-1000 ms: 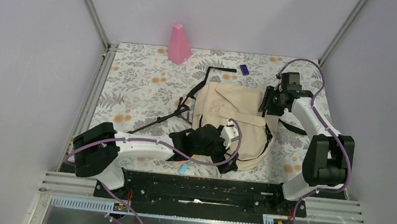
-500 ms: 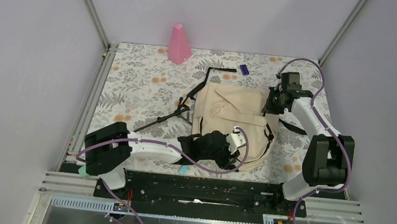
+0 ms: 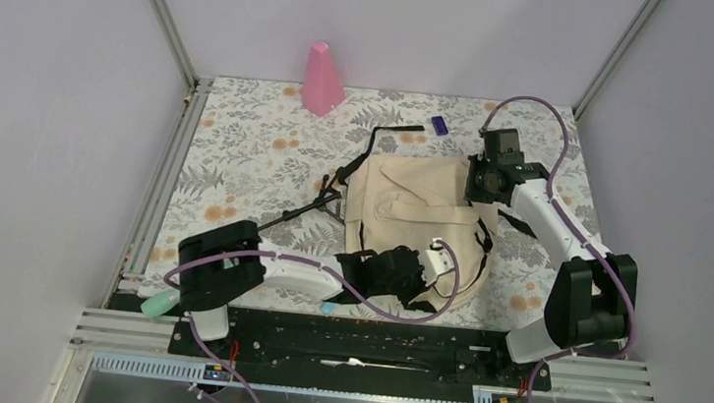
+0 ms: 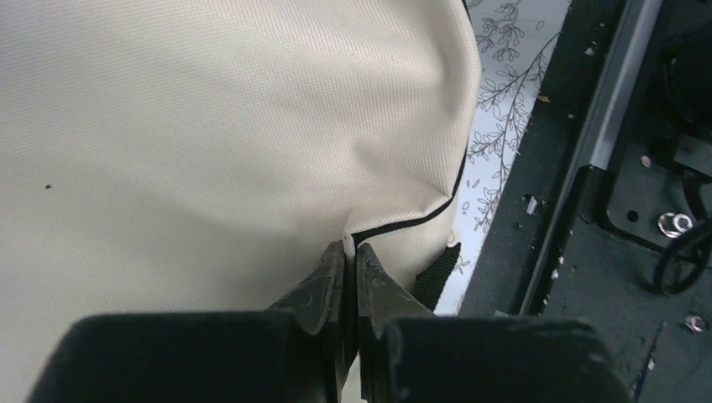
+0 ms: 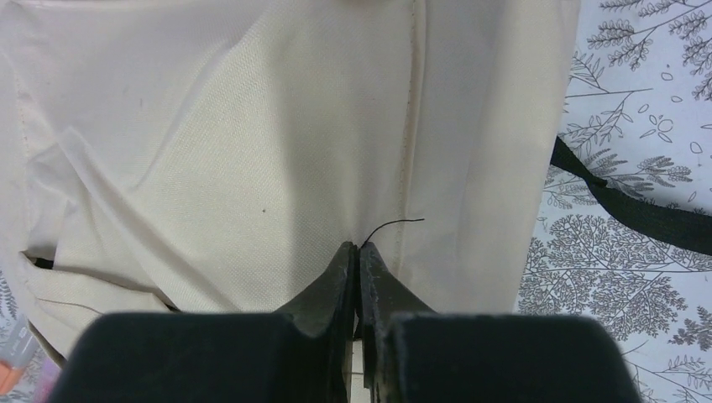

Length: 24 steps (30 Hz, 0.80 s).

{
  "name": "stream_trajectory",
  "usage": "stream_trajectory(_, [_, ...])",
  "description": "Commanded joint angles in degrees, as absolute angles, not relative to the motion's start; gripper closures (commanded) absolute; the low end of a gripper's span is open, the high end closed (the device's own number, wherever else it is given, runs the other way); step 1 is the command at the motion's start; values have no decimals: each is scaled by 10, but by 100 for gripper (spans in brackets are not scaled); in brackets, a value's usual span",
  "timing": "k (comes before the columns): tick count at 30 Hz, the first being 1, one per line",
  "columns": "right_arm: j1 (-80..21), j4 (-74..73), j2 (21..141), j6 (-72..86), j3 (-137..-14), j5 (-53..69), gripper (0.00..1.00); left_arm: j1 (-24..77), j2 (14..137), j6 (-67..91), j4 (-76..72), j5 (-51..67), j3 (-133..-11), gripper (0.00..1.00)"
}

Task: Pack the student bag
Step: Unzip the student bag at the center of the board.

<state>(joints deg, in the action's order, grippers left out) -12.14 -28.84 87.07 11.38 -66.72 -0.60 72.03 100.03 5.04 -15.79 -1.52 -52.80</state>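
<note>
The bag's creased far panel [image 3: 420,187] [image 5: 172,222] lies uncovered, so my right gripper should next pull the pinch to the left in the top view, over that panel, and let go of it there.
The student bag [image 3: 409,212] is a large cream fabric backpack lying flat mid-table, with black straps [image 3: 335,185] trailing to its left. At the bag's near edge, my left gripper [image 3: 428,276] is shut, pinching a fold of cream cloth by the black piping [image 4: 420,217]; the left wrist view shows the tips [image 4: 350,246] meeting on the fabric. My right gripper [image 3: 481,186] is at the bag's far right corner, shut on a pinch of its cloth [image 5: 358,246], where a loose black thread [image 5: 395,223] curls out.
A pink cone [image 3: 323,80] stands at the back, with a small purple item [image 3: 438,124] right of it. A teal object [image 3: 327,306] lies under my left arm. A black strap [image 5: 630,206] lies on the floral cloth right of the bag. The black rail [image 4: 579,159] runs close by.
My left arm slid right along the bag's near edge and its jaws closed on the cloth. The right gripper closed too and moved slightly left, shifting the bag's far corner.
</note>
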Motion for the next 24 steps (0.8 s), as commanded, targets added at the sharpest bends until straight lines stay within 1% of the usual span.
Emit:
stream_trajectory(1, [-178, -279, 867, 122, -706, -18, 100, 729, 1033, 47, -254, -45, -537, 100])
stream_trajectory(5, [-213, -278, 887, 116, -724, -66, 100, 729, 1062, 36, -256, -37, -569, 100])
stream_trajectory(8, [-222, -266, 887, 126, -729, -42, 100, 729, 1080, 33, -257, -25, -588, 100])
stream_trajectory(11, [-233, -254, 874, 122, -730, -43, 100, 729, 1090, 32, -267, -23, -592, 100])
stream_trajectory(16, [-237, -205, 840, 112, -706, -19, 100, 729, 1097, 26, -266, -28, -601, 100])
stream_trajectory(17, [-236, -203, 835, 110, -702, -30, 100, 729, 1089, 28, -264, -34, -604, 98])
stream_trajectory(19, [-236, -205, 832, 99, -700, -65, 100, 725, 1068, 31, -260, -40, -607, 70])
stream_trajectory(21, [-236, -219, 836, 88, -706, -113, 100, 719, 1037, 37, -252, -38, -613, 48])
stream_trajectory(23, [-236, -235, 845, 71, -715, -146, 100, 711, 1002, 44, -237, -32, -615, 27])
stream_trajectory(24, [-236, -242, 849, 65, -717, -161, 100, 706, 984, 47, -228, -32, -615, 21])
